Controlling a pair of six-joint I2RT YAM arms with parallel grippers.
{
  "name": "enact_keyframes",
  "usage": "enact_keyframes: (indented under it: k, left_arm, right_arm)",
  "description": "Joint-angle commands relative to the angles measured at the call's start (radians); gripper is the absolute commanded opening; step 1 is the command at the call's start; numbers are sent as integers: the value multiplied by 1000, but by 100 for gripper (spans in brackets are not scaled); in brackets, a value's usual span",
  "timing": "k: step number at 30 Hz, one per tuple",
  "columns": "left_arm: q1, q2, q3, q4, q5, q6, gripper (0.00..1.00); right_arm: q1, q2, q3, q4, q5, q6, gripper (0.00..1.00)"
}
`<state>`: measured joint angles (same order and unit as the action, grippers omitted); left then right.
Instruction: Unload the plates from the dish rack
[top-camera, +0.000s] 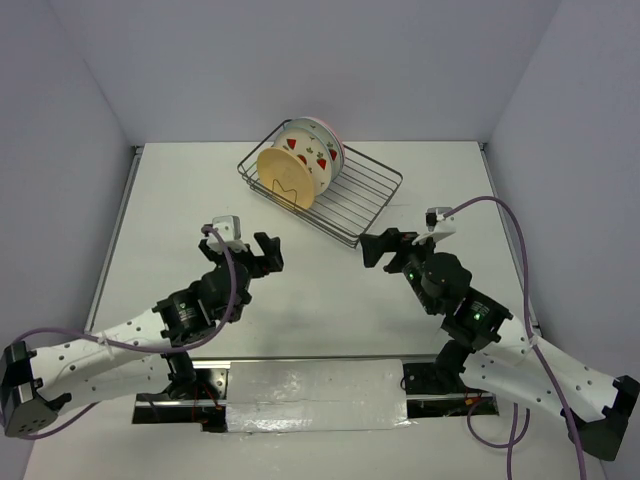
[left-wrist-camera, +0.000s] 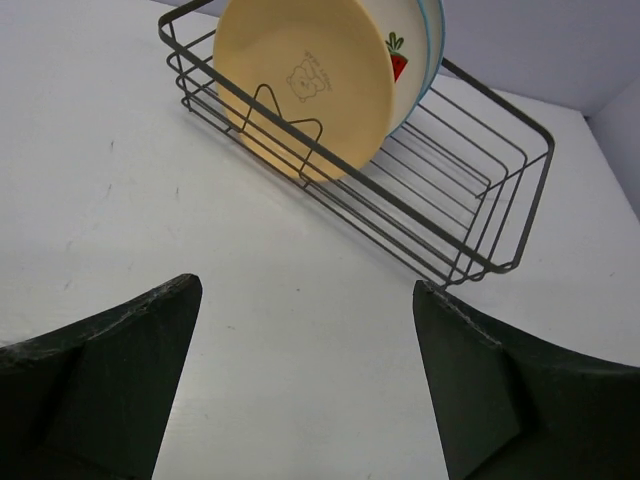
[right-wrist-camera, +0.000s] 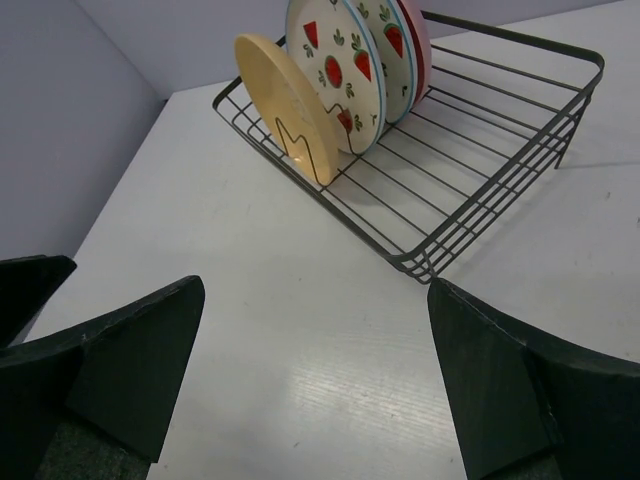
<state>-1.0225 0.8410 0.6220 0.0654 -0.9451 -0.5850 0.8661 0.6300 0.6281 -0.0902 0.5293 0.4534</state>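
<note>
Next, my left gripper reaches outward and turns its open fingers astride the tan-orange plate's near rim (top-camera: 310, 190) (left-wrist-camera: 389, 95), which lies outward of it, since this plate stands frontmost.
The dark wire dish rack (top-camera: 372, 195) stands at the back middle of the table. Several plates stand upright in its left end: a tan-orange plate (top-camera: 285, 177) in front, two white fruit-print plates (top-camera: 312, 152) behind it, and a pink plate (right-wrist-camera: 415, 45) at the back, only its rim showing. The rack also shows in the left wrist view (left-wrist-camera: 480, 190) and the right wrist view (right-wrist-camera: 500, 150). My left gripper (top-camera: 265, 252) is open and empty, short of the rack's near-left side. My right gripper (top-camera: 385, 247) is open and empty, just before the rack's near corner.
The white table (top-camera: 180, 200) is walled in by pale panels at the back and both sides. A metal rail (top-camera: 115, 230) runs along its left edge. A shiny base plate (top-camera: 310, 395) lies at the near edge between the arm bases.
</note>
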Motion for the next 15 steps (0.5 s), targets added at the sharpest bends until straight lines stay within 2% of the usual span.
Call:
enact_keyframes:
  k: [1, 4, 6, 9, 12, 15]
  left_arm:
    - [-4, 21, 99, -96, -46, -145, 99]
    - [-4, 76, 169, -211, -95, -248, 92]
    - [-4, 154, 253, -281, -156, -303, 79]
    - [-2, 285, 388, -410, -222, -354, 71]
    - [31, 403, 537, -518, -184, -404, 65]
    - [84, 501, 663, -498, -121, -333, 63]
  right_arm:
    - [1, 4, 36, 8, 57, 30, 100]
    - [-1, 8, 45, -20, 99, 71, 100]
    - [2, 20, 45, -34, 129, 102, 100]
    - [1, 36, 51, -62, 172, 122, 100]
    - [1, 43, 65, -108, 219, 142, 99]
    - [1, 39, 50, -86, 219, 127, 99]
